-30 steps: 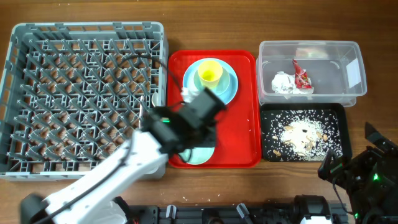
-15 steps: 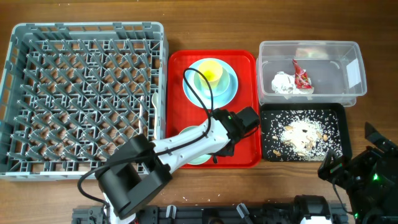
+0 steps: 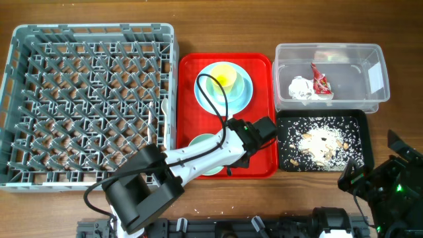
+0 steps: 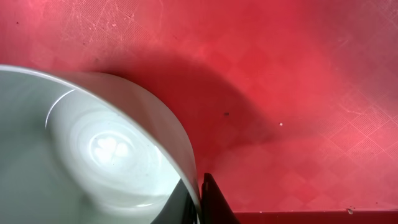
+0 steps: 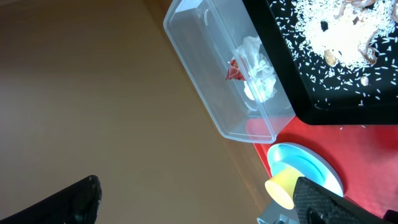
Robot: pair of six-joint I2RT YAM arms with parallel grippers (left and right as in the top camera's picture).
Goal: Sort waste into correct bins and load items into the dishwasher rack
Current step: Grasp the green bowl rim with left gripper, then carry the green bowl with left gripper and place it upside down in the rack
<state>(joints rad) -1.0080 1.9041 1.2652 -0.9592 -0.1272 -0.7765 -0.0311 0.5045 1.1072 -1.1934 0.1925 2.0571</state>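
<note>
The left gripper lifts the bowl next, swings it outward to the rack's empty far corner by the tray [image 3: 143,54], tips it and releases the bowl's rim.
The mint-green bowl [image 3: 204,144] sits at the front of the red tray [image 3: 262,99]. My left gripper [image 3: 231,156] is shut on the bowl's right rim. In the left wrist view the bowl [image 4: 93,143] fills the left side, and my left gripper [image 4: 200,190] has one finger inside the rim and one outside. The pale blue plate [image 3: 241,96] with the yellow cup [image 3: 223,78] on it sits at the tray's back. My right gripper [image 3: 370,185] is open and empty at the table's front right corner; its wrist view shows the jaws wide apart [image 5: 199,202].
The grey dishwasher rack [image 3: 89,106] fills the left. The clear tub [image 3: 357,79] at the back right holds a white napkin [image 3: 301,88] and a red wrapper [image 3: 322,80]. The black tray [image 3: 353,155] in front of it holds food scraps [image 3: 320,140].
My left arm has come down and settled on the bowl's rim. The right arm has not moved.
</note>
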